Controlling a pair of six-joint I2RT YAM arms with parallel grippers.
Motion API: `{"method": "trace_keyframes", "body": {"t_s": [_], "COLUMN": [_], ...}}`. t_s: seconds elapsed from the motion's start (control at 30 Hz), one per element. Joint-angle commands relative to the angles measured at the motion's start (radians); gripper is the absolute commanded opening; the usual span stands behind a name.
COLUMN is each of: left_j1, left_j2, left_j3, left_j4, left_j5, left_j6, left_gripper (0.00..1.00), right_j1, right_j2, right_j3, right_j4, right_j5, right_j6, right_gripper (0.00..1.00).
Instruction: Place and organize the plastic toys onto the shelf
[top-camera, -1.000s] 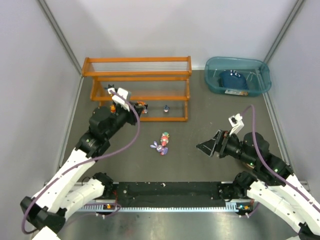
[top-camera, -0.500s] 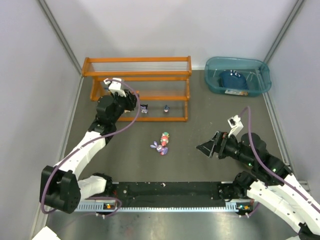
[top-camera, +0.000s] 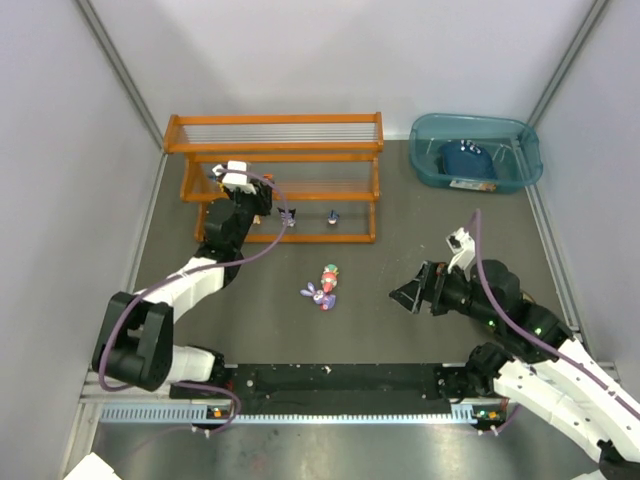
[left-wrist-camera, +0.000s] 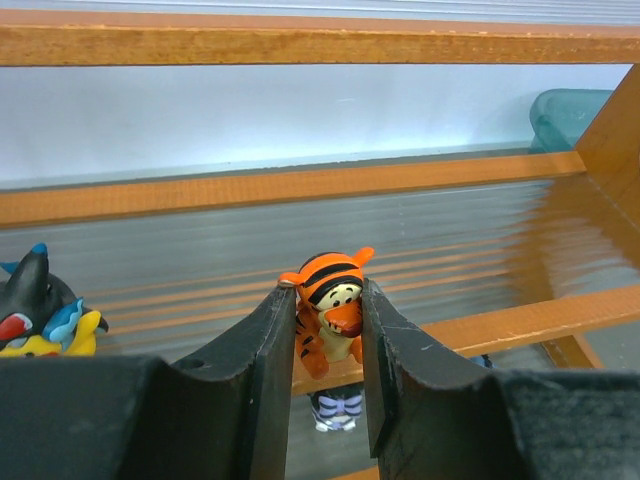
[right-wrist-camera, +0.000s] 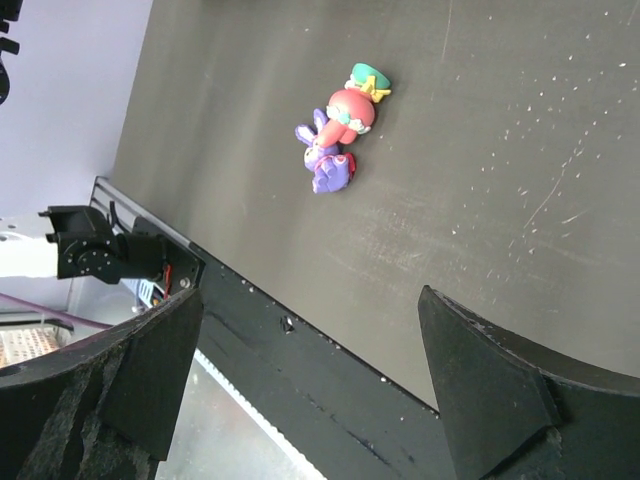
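My left gripper carries the tiger outward past the shelf's front bar next and releases it on the slats beside the black-yellow toy, where the slats are empty.
My left gripper (left-wrist-camera: 327, 300) is shut on an orange striped tiger toy (left-wrist-camera: 332, 312) and holds it level with the front rail of the orange shelf (left-wrist-camera: 300, 185). On that tier at the left sits a black-yellow toy (left-wrist-camera: 40, 312). A navy-white toy (left-wrist-camera: 338, 410) stands below the tiger. From above, the left gripper (top-camera: 262, 203) is at the shelf (top-camera: 275, 147), near two small toys (top-camera: 288, 216) (top-camera: 333, 215). A pink-red toy (right-wrist-camera: 350, 108) and a purple bunny (right-wrist-camera: 325, 160) lie together on the table. My right gripper (right-wrist-camera: 310, 300) is open and empty, to their right.
A translucent teal bin (top-camera: 476, 150) at the back right holds a dark blue object (top-camera: 465, 158). The black base rail (top-camera: 340, 380) runs along the near edge. Grey walls close in both sides.
My left wrist has moved down and across at the shelf, still holding the tiger. The right gripper has drifted slightly left toward the two toys on the table.
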Motion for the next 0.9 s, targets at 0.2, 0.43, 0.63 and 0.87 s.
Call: {"method": "trace_keyframes", "body": {"t_s": [0.2, 0.43, 0.63, 0.87], "left_j1": [0.045, 0.07, 0.085, 0.086], "left_j2": [0.132, 0.194, 0.217, 0.254], "left_j3": [-0.02, -0.031, -0.037, -0.045], "left_j4": [0.337, 0.421, 0.461, 0.504], "left_j5": [0.155, 0.155, 0.157, 0.117], "left_j6": [0.095, 0.114, 0.108, 0.091], "left_gripper": [0.0, 0.0, 0.0, 0.0], "right_j1": [-0.021, -0.035, -0.047, -0.055], "right_j2": [0.047, 0.089, 0.104, 0.115], "right_j3": [0.025, 0.03, 0.017, 0.013], "right_j4": [0.036, 0.054, 0.068, 0.076], "right_j5": [-0.01, -0.033, -0.051, -0.072], "right_j6": [-0.06, -0.085, -0.094, -0.105], "right_gripper": [0.9, 0.9, 0.9, 0.9]}}
